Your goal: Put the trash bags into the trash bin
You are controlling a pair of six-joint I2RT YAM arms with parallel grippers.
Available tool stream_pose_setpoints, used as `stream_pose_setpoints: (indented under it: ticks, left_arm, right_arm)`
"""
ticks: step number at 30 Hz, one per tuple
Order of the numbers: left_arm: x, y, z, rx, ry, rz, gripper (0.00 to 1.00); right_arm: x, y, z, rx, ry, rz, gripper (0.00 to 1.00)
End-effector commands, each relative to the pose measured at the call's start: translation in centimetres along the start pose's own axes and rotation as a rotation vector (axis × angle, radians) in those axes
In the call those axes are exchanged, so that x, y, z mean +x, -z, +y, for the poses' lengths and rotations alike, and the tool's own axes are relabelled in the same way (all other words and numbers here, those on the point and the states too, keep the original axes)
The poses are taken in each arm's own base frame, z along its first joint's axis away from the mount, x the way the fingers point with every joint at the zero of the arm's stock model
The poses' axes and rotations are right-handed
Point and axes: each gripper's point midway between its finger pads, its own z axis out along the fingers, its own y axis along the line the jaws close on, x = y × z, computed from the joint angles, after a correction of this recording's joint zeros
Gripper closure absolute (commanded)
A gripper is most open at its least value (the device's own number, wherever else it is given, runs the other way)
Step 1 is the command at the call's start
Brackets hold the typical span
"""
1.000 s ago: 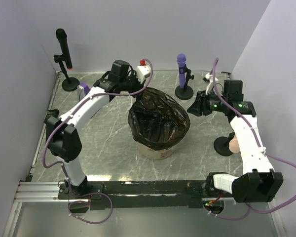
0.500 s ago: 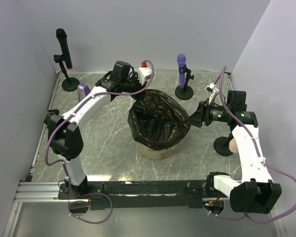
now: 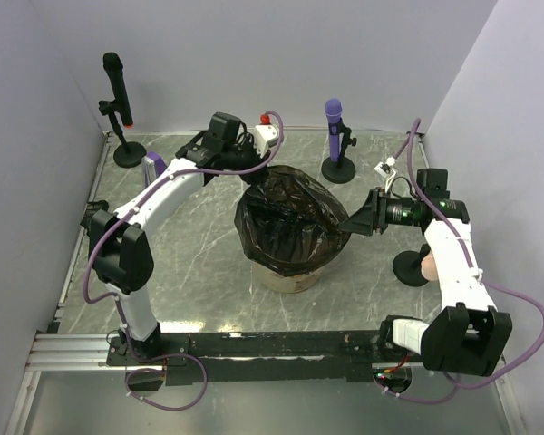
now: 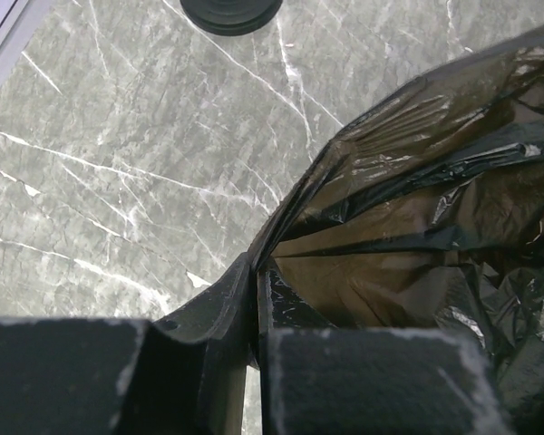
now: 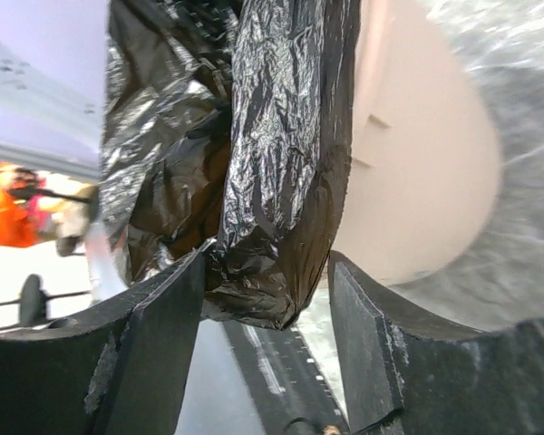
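Note:
My right gripper has a fold of the bag (image 3: 290, 217) hanging between its open fingers already, so it needs to stay beside the bin and close on the fold's end (image 3: 343, 236).
A glossy black trash bag (image 3: 290, 217) is draped over the tan trash bin (image 3: 290, 277) in the middle of the table, its mouth spread over the rim. My left gripper (image 3: 258, 174) is shut on the bag's far edge; in the left wrist view (image 4: 256, 299) the film (image 4: 417, 181) runs out from between the closed jaws. My right gripper (image 3: 352, 222) is open at the bag's right side; in the right wrist view (image 5: 267, 313) a fold of the bag (image 5: 281, 181) hangs between the jaws, with the bin's tan wall (image 5: 417, 172) beside it.
A purple microphone on a black round stand (image 3: 335, 136) is behind the bin at right. A black microphone on a stand (image 3: 120, 100) is at the far left corner. Another black round base (image 3: 410, 268) lies by the right arm. White walls close in both sides.
My right gripper has moved left a short way to the bag's right edge. The left gripper has stayed holding the bag's far edge.

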Motion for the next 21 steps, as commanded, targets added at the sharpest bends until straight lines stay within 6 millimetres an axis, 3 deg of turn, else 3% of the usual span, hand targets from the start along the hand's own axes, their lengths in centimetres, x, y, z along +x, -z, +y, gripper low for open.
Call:
stream_pose_setpoints:
  ticks: [1, 8, 14, 21]
  left_arm:
    - [-2.2, 0.0, -0.1, 0.015, -0.006, -0.049, 0.87]
    - [-1.7, 0.3, 0.8, -0.021, -0.006, -0.032, 0.89]
    - [-0.4, 1.9, 2.1, -0.067, 0.013, -0.006, 0.90]
    - [2.6, 5.0, 1.7, -0.119, 0.012, 0.048, 0.97]
  right_arm:
    - [-0.3, -0.3, 1.1, -0.129, -0.032, -0.030, 0.42]
    - [-0.8, -0.7, 1.5, -0.222, -0.114, -0.054, 0.88]
    - [-2.2, -1.8, 0.3, -0.240, -0.169, -0.049, 0.95]
    - [-3.8, -2.9, -0.3, -0.203, -0.135, -0.032, 1.00]
